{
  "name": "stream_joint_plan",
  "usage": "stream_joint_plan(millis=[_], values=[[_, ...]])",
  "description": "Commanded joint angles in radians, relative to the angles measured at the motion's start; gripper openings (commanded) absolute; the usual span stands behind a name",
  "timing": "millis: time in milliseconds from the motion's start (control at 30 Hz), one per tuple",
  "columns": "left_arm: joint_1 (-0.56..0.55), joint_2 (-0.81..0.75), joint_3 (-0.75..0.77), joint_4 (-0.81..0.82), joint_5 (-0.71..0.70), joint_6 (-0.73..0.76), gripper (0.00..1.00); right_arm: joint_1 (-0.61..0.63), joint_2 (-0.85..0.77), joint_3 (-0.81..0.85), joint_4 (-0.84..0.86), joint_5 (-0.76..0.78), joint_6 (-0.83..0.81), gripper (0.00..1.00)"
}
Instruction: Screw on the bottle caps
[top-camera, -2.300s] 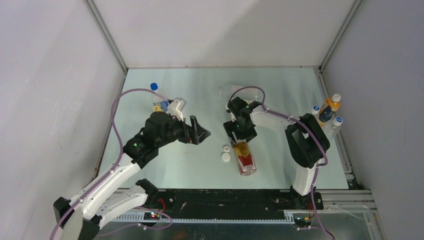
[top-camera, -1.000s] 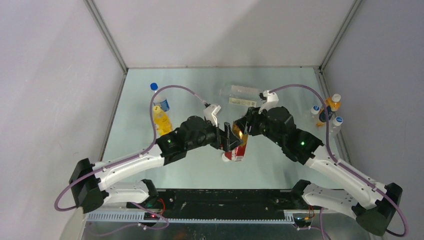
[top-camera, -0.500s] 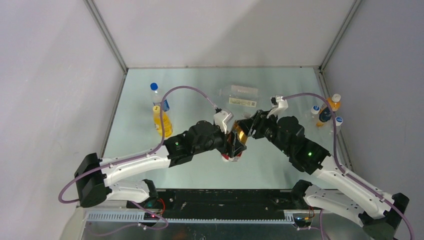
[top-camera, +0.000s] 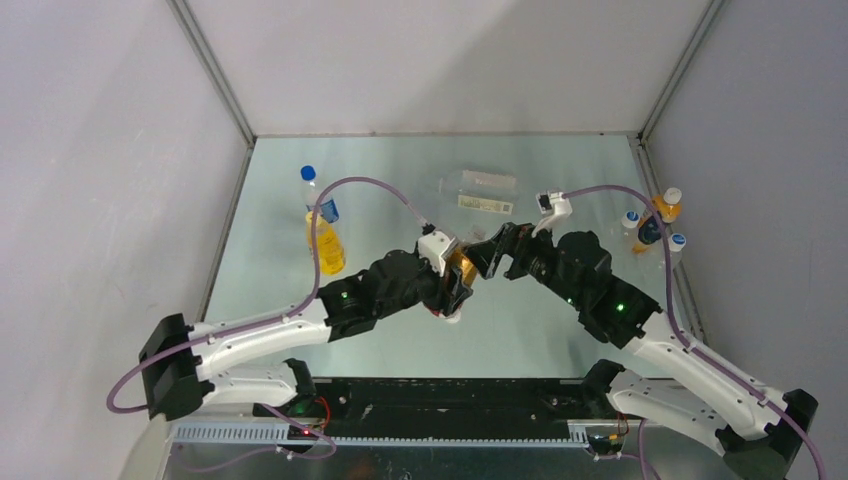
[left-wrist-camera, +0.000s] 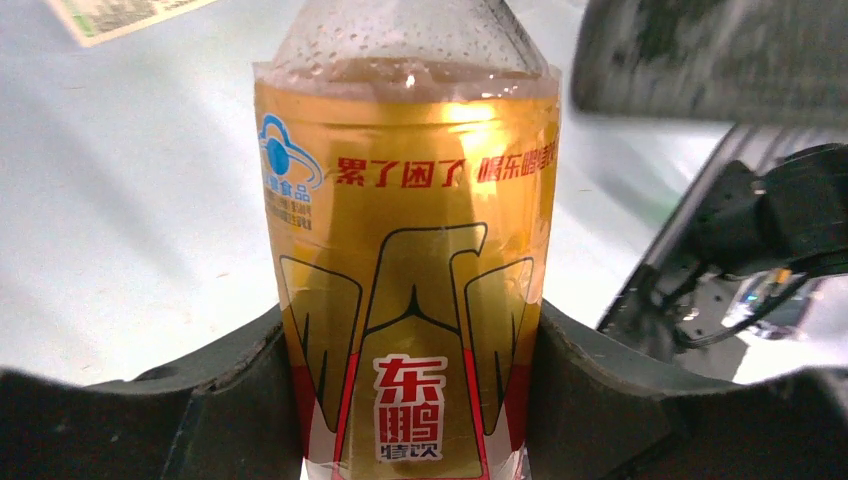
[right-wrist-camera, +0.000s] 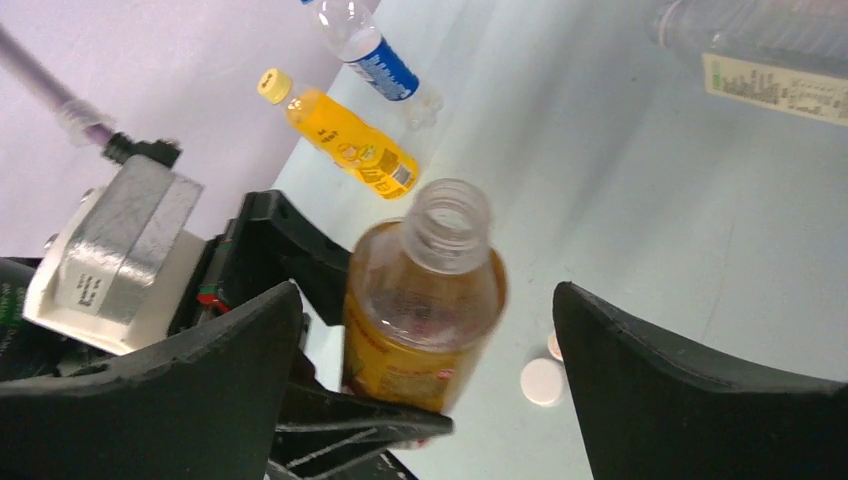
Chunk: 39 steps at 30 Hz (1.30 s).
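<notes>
My right gripper needs to tilt its fingers downward next and lower them onto the farther white cap below them, because the opening of the held bottle is bare.
My left gripper is shut on the brown-drink bottle, its jaws pressed against both sides of the red-and-gold label. The bottle is held near upright at the table's middle, and its open mouth has no cap. My right gripper stands open around the bottle's upper part, fingers clear of it. Two white bottle caps lie side by side on the table below the bottle. The wide clear bottle lies on its side farther back, uncapped.
An orange-drink bottle with a yellow cap and a blue-labelled water bottle stand at the left. Several small bottles stand at the right edge. Metal frame rails border the table.
My left gripper closed on the brown-drink bottle that the right gripper had carried in. The right gripper then opened and let it go.
</notes>
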Motion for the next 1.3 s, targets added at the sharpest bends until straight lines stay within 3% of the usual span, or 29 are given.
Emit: stream_joint_plan(millis=[0, 133, 233, 333, 533, 600, 767, 900, 1267], values=[[0.000, -0.087, -0.013, -0.045, -0.122, 0.121, 0.51, -0.071, -0.005, 0.114, -0.101, -0.137, -0.054, 0.99], [0.000, -0.150, -0.039, -0.097, -0.234, 0.177, 0.46, -0.186, 0.033, 0.228, -0.316, -0.245, -0.081, 0.99], [0.001, -0.201, -0.069, -0.116, -0.287, 0.208, 0.34, -0.321, 0.072, 0.276, -0.424, -0.327, -0.026, 0.99], [0.001, -0.259, -0.099, -0.125, -0.327, 0.238, 0.27, -0.419, 0.060, 0.242, -0.383, -0.503, -0.040, 0.99], [0.001, -0.358, -0.164, -0.101, -0.293, 0.379, 0.32, -0.487, 0.079, 0.132, -0.276, -0.647, -0.107, 0.99], [0.001, -0.402, -0.197, -0.075, -0.281, 0.410, 0.32, -0.469, 0.112, 0.134, -0.303, -0.601, -0.136, 0.99], [0.001, -0.524, -0.255, -0.069, -0.268, 0.470, 0.31, -0.302, 0.253, 0.153, -0.372, -0.299, -0.171, 0.98], [0.000, -0.601, -0.250, -0.120, -0.209, 0.561, 0.31, -0.186, 0.434, 0.195, -0.407, -0.160, -0.163, 0.90], [0.001, -0.759, -0.269, -0.231, -0.213, 0.771, 0.32, -0.015, 0.859, 0.340, -0.388, -0.056, -0.016, 0.64]])
